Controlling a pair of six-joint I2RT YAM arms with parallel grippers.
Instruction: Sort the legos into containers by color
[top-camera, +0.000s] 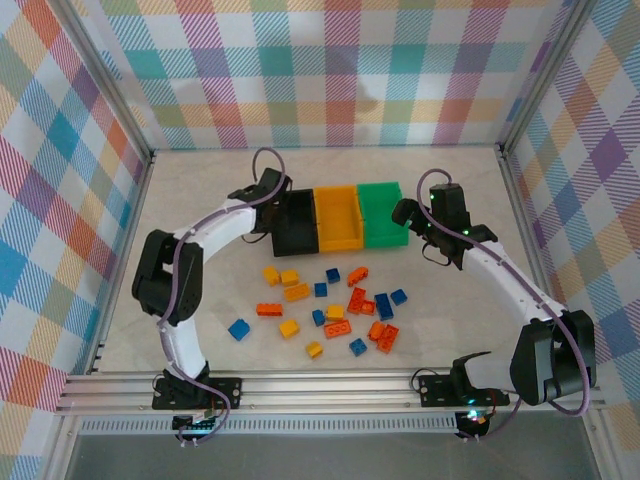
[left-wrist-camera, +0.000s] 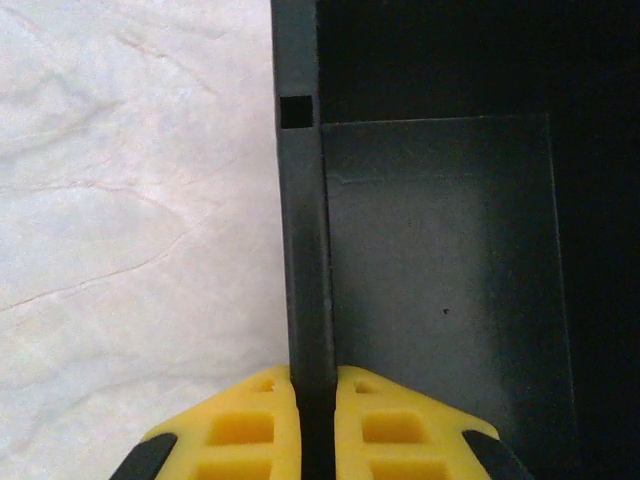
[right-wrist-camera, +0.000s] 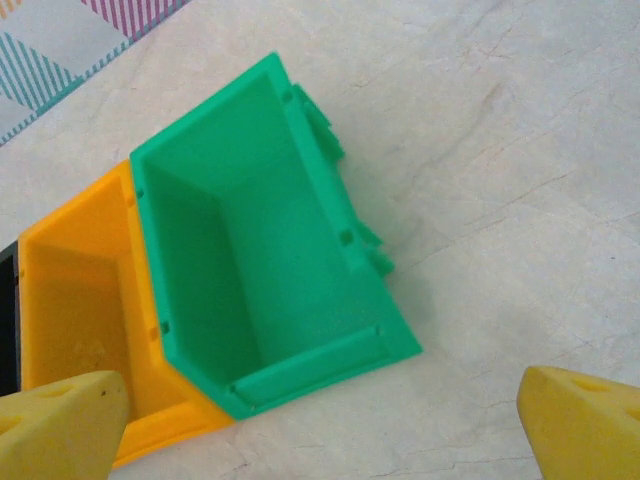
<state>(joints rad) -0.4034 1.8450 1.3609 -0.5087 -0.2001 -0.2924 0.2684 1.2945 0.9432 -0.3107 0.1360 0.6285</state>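
Note:
My left gripper next drags the row of bins away from my right gripper toward bare table (top-camera: 261, 226) beside the black bin's side, then releases, as they're joined.
Three joined containers stand in a row at mid-table: a black bin (top-camera: 297, 225), an orange-yellow bin (top-camera: 338, 218) and a green bin (top-camera: 382, 212). All look empty. My left gripper (top-camera: 270, 210) is shut on the black bin's left wall (left-wrist-camera: 305, 250), one yellow finger (left-wrist-camera: 250, 425) on each side of it (left-wrist-camera: 316, 375). My right gripper (top-camera: 408, 213) hangs open (right-wrist-camera: 320, 405) just off the green bin's (right-wrist-camera: 260, 230) right front corner, holding nothing. The legos lie loose in front of the bins: yellow (top-camera: 271, 275), blue (top-camera: 238, 329) and orange-red (top-camera: 337, 328) among several.
The orange-yellow bin (right-wrist-camera: 80, 300) adjoins the green one, with a sliver of the black bin (right-wrist-camera: 8, 320) beyond. Bare marble-patterned table (top-camera: 200, 180) surrounds the bins. Checked walls enclose the table on three sides. An aluminium rail (top-camera: 330, 385) runs along the near edge.

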